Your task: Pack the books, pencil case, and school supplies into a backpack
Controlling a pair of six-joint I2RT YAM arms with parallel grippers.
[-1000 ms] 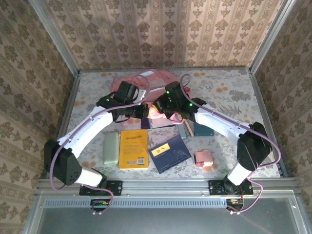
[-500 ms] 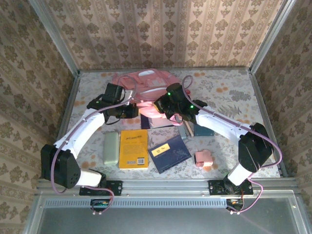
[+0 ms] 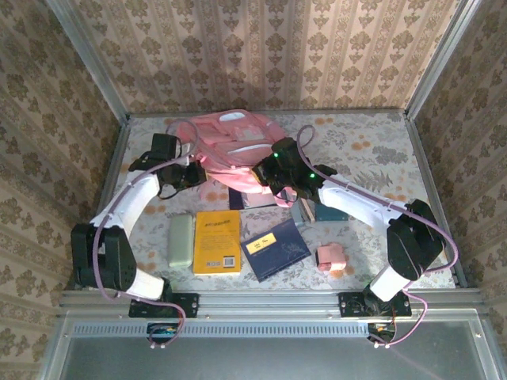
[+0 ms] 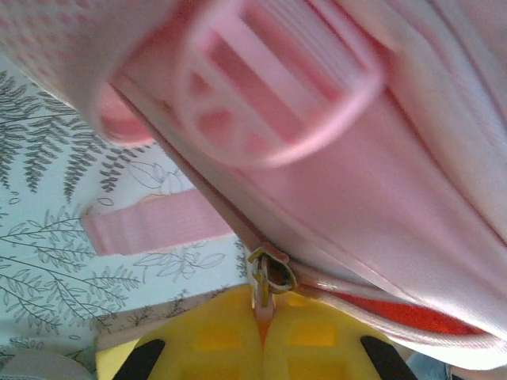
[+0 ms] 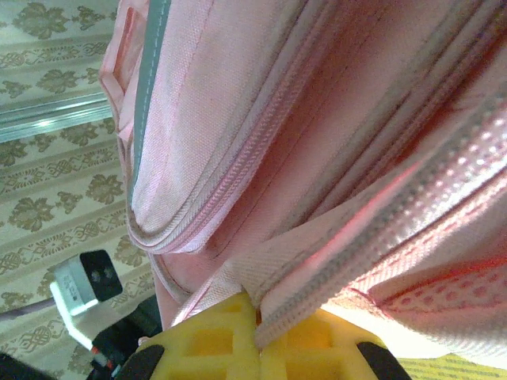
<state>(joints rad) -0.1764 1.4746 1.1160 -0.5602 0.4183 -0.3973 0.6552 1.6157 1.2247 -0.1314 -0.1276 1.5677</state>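
Note:
Next, my left gripper moves along the zip track toward the mesh pocket's hem [image 4: 116, 93] and releases the pull tab there, because that part of the zip is still closed.
The pink backpack [image 3: 234, 138] lies at the back of the table. My left gripper [image 4: 265, 315] is shut on the pull tab of its zip slider [image 4: 272, 273], at the bag's left side [image 3: 196, 171]. At the bag's near right edge, my right gripper [image 5: 257, 318] is shut on the zip edge [image 5: 380, 237] of the backpack [image 5: 261, 119]. In front of the bag lie the mint pencil case [image 3: 181, 241], the yellow book [image 3: 217, 241] and the navy book [image 3: 275, 248]. A pink blocky piece [image 3: 331, 257] and a slim grey-teal bar [image 3: 297, 212] lie to the right.
A loose pink strap [image 4: 150, 226] lies flat on the patterned cloth beside the bag. Metal frame rails [image 3: 107, 182] and papered walls close in the table on three sides. A dark teal item [image 3: 334, 212] sits under my right forearm.
My left gripper has drawn leftward along the bag's edge with the zip pull in it. More of the backpack's top shows now. The right gripper has stayed almost still, shut on the bag's zip edge.

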